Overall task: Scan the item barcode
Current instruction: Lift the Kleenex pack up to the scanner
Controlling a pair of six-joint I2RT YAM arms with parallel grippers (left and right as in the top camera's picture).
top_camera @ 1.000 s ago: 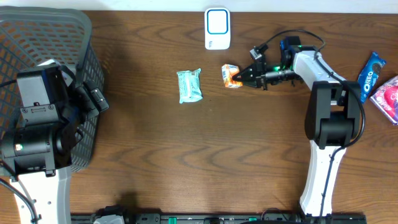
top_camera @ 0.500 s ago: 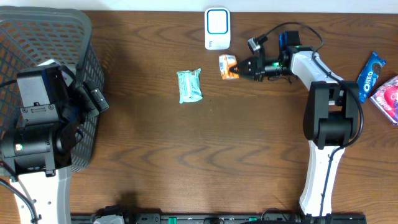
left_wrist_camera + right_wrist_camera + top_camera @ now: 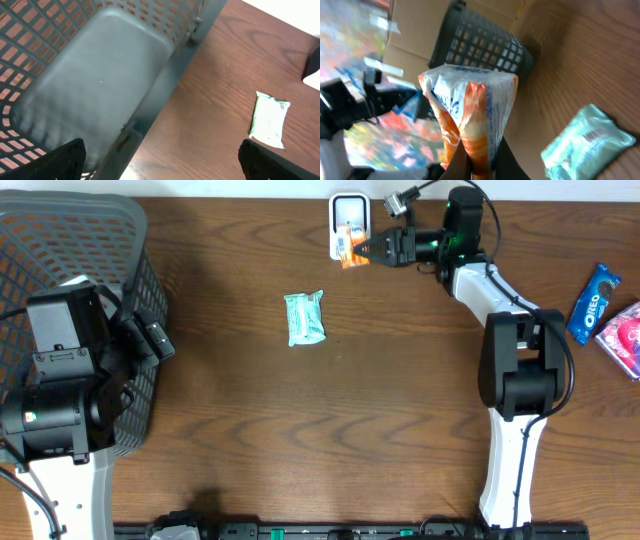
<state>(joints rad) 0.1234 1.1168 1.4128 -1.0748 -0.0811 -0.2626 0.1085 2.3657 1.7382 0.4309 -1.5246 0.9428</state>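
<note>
The right gripper should turn the Kleenex pack over the scanner next, since the job now is to scan its barcode; it's too early to swing to the bare tabletop (image 3: 561, 290) beside the Oreo pack and release.
An orange-and-white Kleenex packet (image 3: 346, 247) hangs in front of the white barcode scanner (image 3: 350, 204) at the table's far centre. My right gripper (image 3: 368, 250) is shut on it. In the right wrist view the packet (image 3: 470, 110) stands upright, its lower seam pinched between the jaws of that gripper (image 3: 480, 160). My left gripper (image 3: 162, 160) stands open with nothing in it, over the rim of the grey basket (image 3: 165, 95) at the left, its black fingertips (image 3: 65, 160) wide apart.
A pale green packet (image 3: 305, 318) lies mid-table, also visible as the green packet (image 3: 270, 120) and green packet (image 3: 587, 142). The mesh basket (image 3: 70, 230) fills the far left. A blue Oreo pack (image 3: 597, 300) and a pink packet (image 3: 625, 335) lie at the right edge.
The right gripper has carried the orange packet up off the table and toward the far side, ending in front of the scanner. The left arm has not moved.
</note>
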